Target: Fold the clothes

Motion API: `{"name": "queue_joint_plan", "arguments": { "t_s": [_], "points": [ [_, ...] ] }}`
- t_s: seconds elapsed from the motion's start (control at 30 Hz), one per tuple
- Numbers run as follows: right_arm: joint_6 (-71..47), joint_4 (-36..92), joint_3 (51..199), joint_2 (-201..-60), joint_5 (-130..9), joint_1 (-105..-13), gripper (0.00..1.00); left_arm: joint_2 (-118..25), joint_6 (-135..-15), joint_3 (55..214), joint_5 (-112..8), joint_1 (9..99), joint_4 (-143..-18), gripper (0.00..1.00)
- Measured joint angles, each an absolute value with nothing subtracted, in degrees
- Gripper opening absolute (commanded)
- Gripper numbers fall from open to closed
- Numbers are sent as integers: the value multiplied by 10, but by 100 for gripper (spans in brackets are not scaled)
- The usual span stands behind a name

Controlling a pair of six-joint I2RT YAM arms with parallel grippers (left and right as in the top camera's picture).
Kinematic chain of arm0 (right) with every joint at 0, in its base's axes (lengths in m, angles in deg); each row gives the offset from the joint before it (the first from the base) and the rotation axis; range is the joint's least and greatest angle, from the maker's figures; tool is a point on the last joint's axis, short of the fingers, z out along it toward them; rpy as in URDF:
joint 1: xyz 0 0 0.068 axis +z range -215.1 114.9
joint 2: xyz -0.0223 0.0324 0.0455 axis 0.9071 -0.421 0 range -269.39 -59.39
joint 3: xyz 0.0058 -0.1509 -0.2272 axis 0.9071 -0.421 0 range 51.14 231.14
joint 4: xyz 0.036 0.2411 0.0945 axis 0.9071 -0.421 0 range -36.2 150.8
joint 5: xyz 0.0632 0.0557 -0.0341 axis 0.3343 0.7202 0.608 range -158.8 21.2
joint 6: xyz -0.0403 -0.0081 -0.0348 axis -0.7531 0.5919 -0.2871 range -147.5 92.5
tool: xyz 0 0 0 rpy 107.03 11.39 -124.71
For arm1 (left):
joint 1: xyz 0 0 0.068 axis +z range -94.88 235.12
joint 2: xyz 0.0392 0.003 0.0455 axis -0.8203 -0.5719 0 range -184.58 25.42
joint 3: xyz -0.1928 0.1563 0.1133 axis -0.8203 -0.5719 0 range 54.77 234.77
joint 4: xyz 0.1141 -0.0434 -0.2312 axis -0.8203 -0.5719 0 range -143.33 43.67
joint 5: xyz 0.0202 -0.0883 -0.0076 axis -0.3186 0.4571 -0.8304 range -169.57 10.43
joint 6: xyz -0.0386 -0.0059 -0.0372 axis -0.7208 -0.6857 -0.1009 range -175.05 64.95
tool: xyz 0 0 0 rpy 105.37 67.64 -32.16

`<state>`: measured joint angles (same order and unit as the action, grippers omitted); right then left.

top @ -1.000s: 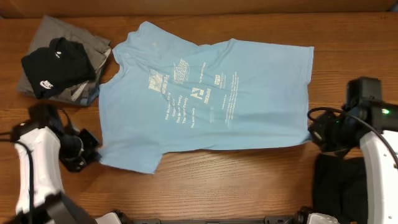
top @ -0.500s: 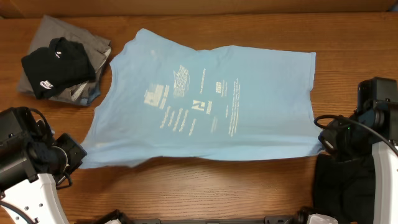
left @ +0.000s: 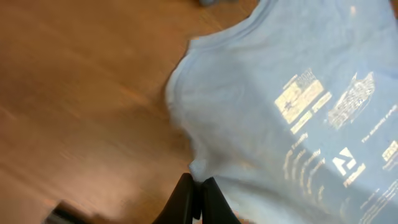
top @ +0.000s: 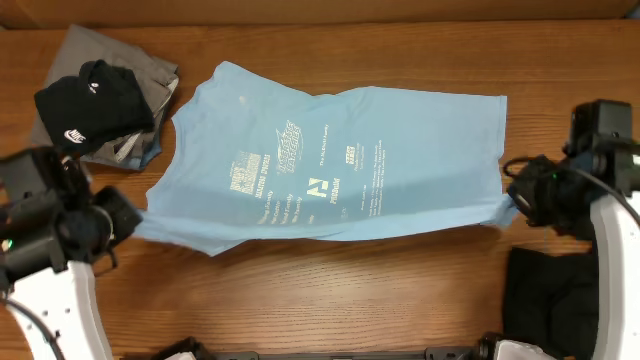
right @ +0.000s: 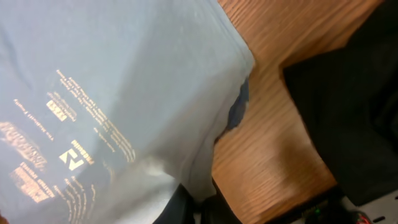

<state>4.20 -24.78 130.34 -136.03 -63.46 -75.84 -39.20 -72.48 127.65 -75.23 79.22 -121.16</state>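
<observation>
My right gripper will carry its pinched T-shirt corner outward over the hem side of the blue T-shirt next and release it, as both grippers hold the T-shirt's near edge lifted.
A large light blue T-shirt [top: 340, 160] with pale printed text lies spread across the wooden table, its near edge lifted. My left gripper [top: 135, 222] is shut on its near left corner; the left wrist view shows the jaws [left: 198, 186] pinching the cloth [left: 280, 112]. My right gripper [top: 507, 205] is shut on the near right corner; the right wrist view shows the fingers [right: 200, 202] clamped on the hem [right: 124, 93]. A black T-shirt [top: 90, 105] lies folded at the far left.
The black shirt rests on a folded grey garment [top: 110, 60]. Another dark garment [top: 550, 300] lies at the near right, also in the right wrist view [right: 348, 93]. A brown strip runs along the table's far edge.
Both grippers have pulled the shirt's near edge outward, stretching it flat, then lifted it. The near hem now hangs raised and the print looks foreshortened.
</observation>
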Motion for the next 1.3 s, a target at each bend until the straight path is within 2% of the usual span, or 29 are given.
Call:
{"name": "queue_joint_plan", "arguments": {
  "t_s": [0.27, 0.5, 0.67, 1.17, 1.23, 1.3],
  "points": [
    [42, -189, 1303, -1459, -635, -758, 4, -509, -725, 1275, -751, 682, -1071, 4],
    [50, -153, 1303, -1494, -652, -764, 6, -590, -725, 1273, -740, 640, -970, 4],
    [53, -122, 1303, -1494, -661, -792, 11, -593, -725, 1272, -733, 625, -912, 4],
    [53, -71, 1303, -1494, -663, -794, 12, -609, -725, 1272, -746, 623, -924, 4],
    [53, -73, 1303, -1494, -663, -794, 11, -609, -725, 1272, -747, 623, -923, 4],
    [53, -77, 1303, -1494, -663, -793, 5, -610, -725, 1272, -747, 623, -921, 4]
  ]
}}
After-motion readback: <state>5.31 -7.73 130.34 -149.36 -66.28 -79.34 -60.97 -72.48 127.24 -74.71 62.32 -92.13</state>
